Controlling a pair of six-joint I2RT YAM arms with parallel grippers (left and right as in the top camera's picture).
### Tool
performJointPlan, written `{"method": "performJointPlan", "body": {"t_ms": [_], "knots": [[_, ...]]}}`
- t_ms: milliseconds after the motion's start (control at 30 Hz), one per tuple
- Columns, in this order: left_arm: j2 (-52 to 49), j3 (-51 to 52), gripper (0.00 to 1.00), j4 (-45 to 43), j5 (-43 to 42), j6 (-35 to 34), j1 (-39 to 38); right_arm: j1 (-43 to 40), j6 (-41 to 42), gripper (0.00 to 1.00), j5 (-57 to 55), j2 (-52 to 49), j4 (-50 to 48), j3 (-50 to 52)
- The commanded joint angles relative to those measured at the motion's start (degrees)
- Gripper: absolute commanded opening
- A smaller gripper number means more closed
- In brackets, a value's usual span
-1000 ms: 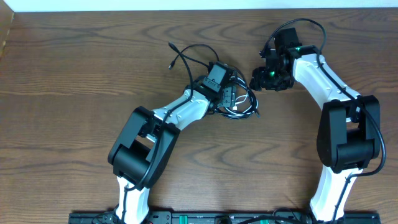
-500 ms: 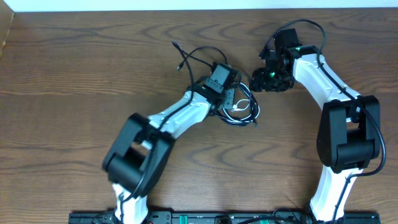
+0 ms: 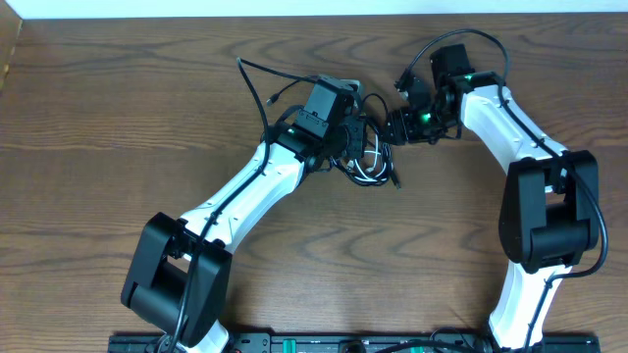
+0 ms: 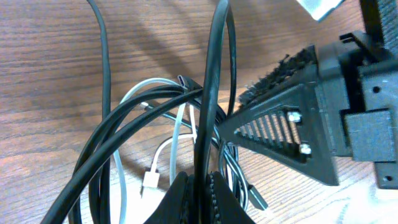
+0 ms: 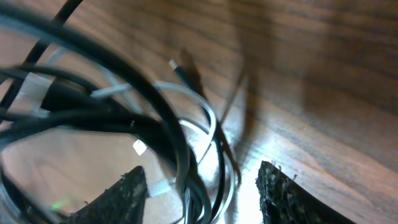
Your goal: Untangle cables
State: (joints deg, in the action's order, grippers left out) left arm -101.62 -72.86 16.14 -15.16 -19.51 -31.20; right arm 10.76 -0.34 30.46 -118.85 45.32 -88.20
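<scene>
My left gripper holds the black strand, which still runs over the tangled loops, so it should pull the strand up and away from the loops before letting go of it.
The cables lie in a tangle (image 3: 370,162) at the table's middle, between my two grippers. My left gripper (image 4: 202,200) is shut on one strand of the black cable (image 4: 208,112), which rises straight up from its jaws. Loops of the white cable (image 4: 123,180) and its white plug (image 4: 149,180) lie on the wood behind that strand. My right gripper (image 5: 205,199) stands open, with several black and white strands (image 5: 186,168) passing loosely between its fingers. In the overhead view the left gripper (image 3: 350,134) and the right gripper (image 3: 394,124) almost meet over the tangle.
One loose black cable end (image 3: 257,83) lies to the upper left of the left wrist. A black plug (image 4: 257,200) rests on the wood by the left gripper. The right gripper's black finger (image 4: 280,124) looms close on the right of the left wrist view.
My left gripper has shut on the black cable and swung up and to the left, dragging the tangle along. The right gripper has moved left into the tangle and narrowed slightly.
</scene>
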Motion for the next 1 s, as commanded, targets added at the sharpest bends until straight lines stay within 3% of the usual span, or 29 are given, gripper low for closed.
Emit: {"method": "performJointPlan", "body": {"t_ms": [0, 100, 233, 367, 733, 967], "knots": [[4.02, -0.94, 0.07, -0.55, -2.43, -1.42, 0.66, 2.01, 5.29, 0.52, -6.32, 2.03, -1.01, 0.04], [8.26, -0.94, 0.07, -0.50, -2.43, -2.21, 1.53, 3.10, 11.37, 0.47, -14.29, 1.64, -0.98, 0.04], [15.21, -0.94, 0.07, -0.55, -2.40, -2.32, 3.04, 3.15, 14.27, 0.32, -16.65, 1.46, -1.29, 0.11], [19.96, -0.94, 0.07, -0.52, -2.40, -3.76, 4.81, 3.15, 16.00, 0.24, -18.53, 1.46, -1.20, 0.15], [26.40, -0.92, 0.07, 2.08, -2.40, -3.69, 14.82, 2.78, 14.60, 0.24, -18.23, 1.46, -0.50, 0.26], [21.44, -0.72, 0.08, 9.84, -2.40, -3.65, 11.65, 2.80, 7.89, 0.36, -12.90, 1.46, 0.39, 0.26]]}}
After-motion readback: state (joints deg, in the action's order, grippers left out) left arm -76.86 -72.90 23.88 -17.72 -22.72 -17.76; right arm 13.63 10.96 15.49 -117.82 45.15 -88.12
